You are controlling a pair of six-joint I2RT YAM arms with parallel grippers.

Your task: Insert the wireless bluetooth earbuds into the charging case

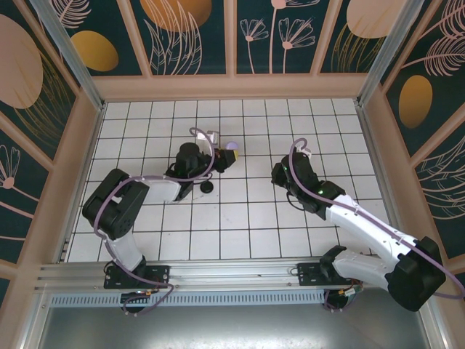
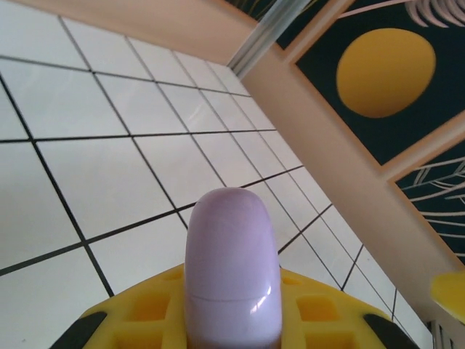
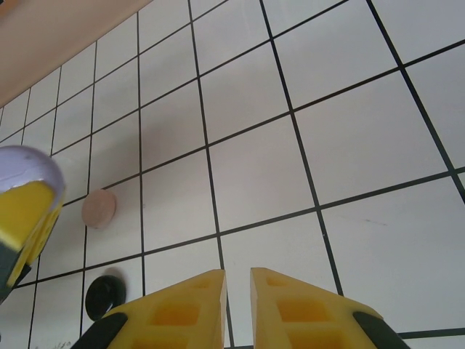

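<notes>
The floor below is clear, so the robot's left gripper should next tilt its fingers downward, lower the closed case [image 1: 232, 147] onto the bare white tiles there and let it go.
The lilac charging case [image 2: 232, 269] is closed, its lid seam visible, and stands upright between the yellow fingers [image 2: 145, 309] of my left gripper [image 2: 232, 320], which is shut on it. In the top view that gripper [image 1: 224, 157] holds the case [image 1: 232, 147] above the tiles left of centre. My right gripper [image 1: 278, 174] hovers to its right, low over the floor. Its yellow fingers [image 3: 182, 305] stand a narrow slit apart with nothing between them [image 3: 238, 280]. The case's lilac top [image 3: 25, 166] shows at the left edge of the right wrist view. The earbuds are out of view.
A round pink disc [image 3: 99, 208] and a round black disc [image 3: 104, 293] lie on the white tiled floor [image 3: 349, 145] left of my right gripper. The black disc [image 1: 207, 187] sits just under my left arm. Wooden walls ring the floor [image 1: 240, 87].
</notes>
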